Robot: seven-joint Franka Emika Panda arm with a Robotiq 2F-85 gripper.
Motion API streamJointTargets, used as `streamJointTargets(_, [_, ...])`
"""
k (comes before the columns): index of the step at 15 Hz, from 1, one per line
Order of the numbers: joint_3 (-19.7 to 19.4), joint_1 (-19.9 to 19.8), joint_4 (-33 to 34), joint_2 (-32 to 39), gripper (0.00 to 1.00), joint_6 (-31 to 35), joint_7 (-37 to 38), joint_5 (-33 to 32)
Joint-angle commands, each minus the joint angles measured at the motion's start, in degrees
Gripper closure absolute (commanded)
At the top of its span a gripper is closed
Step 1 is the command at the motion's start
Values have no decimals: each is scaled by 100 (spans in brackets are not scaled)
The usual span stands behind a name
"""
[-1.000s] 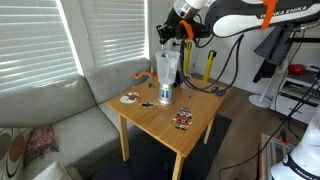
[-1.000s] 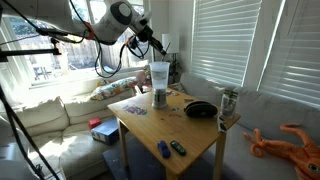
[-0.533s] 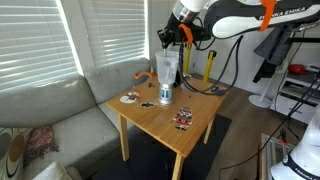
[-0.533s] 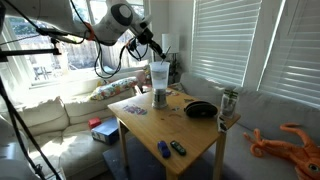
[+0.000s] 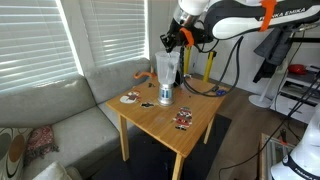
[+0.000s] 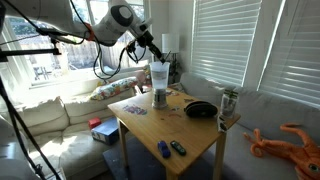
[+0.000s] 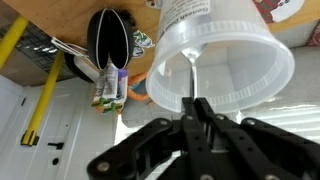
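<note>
The robot should lower its gripper to the blender jar's opening [image 5: 168,55] [image 7: 222,72] and release the thin pale item inside, because that opening is just below the gripper.
A clear plastic blender jar [image 5: 166,69] stands upright on its grey base on the wooden table [image 5: 195,132]. It also shows in an exterior view [image 6: 159,76] and fills the top of the wrist view [image 7: 225,50]. My gripper [image 5: 171,41] hangs just above the jar's open rim in both exterior views [image 6: 152,46]. In the wrist view my gripper [image 7: 195,103] has its black fingers pressed together over the jar's mouth. A thin pale line runs from the fingertips into the jar; I cannot tell what it is.
A black case [image 6: 200,109] and a can [image 6: 229,101] sit on the table near the jar. Small items [image 5: 183,120] and blue objects [image 6: 165,149] lie near the table's edges. An orange toy [image 6: 290,140] lies on the grey couch [image 5: 50,115]. Two yellow posts stand nearby.
My gripper has shifted slightly sideways above the jar. Nothing else moved.
</note>
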Motion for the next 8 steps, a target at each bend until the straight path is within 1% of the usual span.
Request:
streamJointTargets(1, [-114, 140, -102, -63, 98, -81, 179, 11])
streamJointTargets(8, [-99, 198, -156, -39, 98, -214, 165, -8])
